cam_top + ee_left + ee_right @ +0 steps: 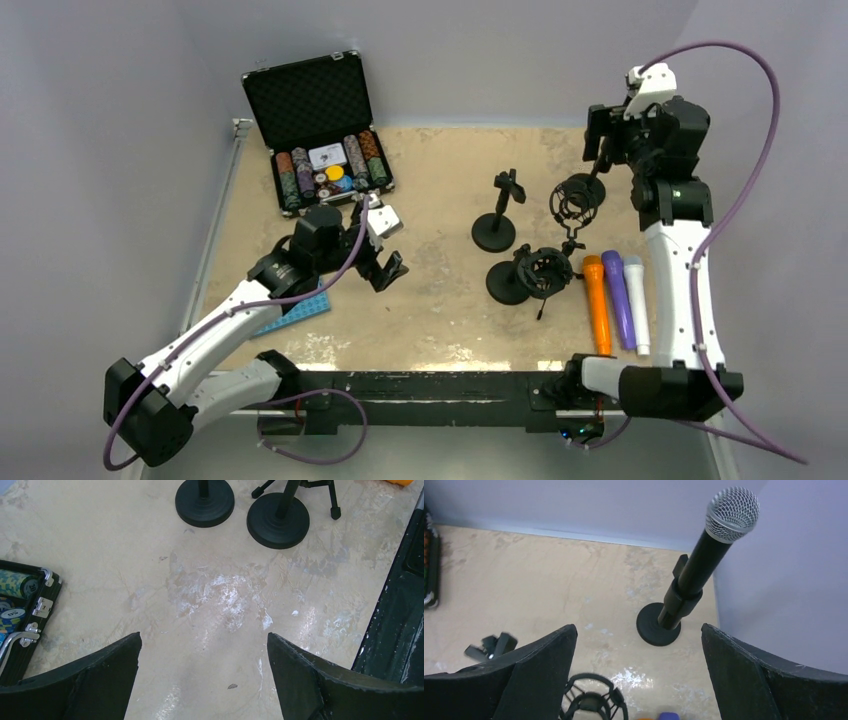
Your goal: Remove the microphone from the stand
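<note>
My right gripper should move down and sideways onto the microphone's black body [702, 564] next, because the body is below the open fingers and toward the right in the wrist view.
A black microphone [704, 565] with a silver mesh head stands tilted in the clip of a black round-base stand [658, 628] near the back right corner. In the top view its stand base [588, 187] shows just below my right gripper [602, 132]. My right gripper [638, 627] is open and empty, held above and short of the microphone, not touching it. My left gripper [386, 270] is open and empty over bare table at the left, far from the stand; it also shows in the left wrist view [204, 640].
Two empty stands [494, 232] [510, 284] and shock mounts [572, 205] [546, 272] stand mid-table. Orange [598, 305], purple [619, 298] and white [637, 300] microphones lie at the right. An open poker-chip case [320, 130] sits back left, a blue board [300, 312] under my left arm.
</note>
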Robot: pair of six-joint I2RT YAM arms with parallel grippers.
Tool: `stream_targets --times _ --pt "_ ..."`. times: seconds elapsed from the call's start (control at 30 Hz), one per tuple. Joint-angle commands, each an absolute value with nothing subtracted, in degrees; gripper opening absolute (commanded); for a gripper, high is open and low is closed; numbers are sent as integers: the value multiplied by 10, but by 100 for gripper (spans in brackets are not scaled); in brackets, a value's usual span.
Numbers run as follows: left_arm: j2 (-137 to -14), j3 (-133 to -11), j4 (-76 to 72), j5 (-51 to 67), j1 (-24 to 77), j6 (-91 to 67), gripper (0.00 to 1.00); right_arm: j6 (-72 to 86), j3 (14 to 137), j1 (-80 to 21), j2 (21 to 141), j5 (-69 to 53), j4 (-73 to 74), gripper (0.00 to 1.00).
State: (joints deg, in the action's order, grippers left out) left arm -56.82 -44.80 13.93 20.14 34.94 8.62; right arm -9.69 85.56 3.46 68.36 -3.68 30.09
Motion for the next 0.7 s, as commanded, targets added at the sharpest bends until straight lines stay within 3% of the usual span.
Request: stream_targets --times 0.0,0.33,0.67 --pt "-574 -495 179 192 348 115 100 -15 846 75 730 -20 221 99" --pt "-598 -535 238 168 348 159 99 19 745 126 793 -64 5 98" --pt "-633 -585 313 174 348 204 98 27 811 139 913 -39 -38 96"
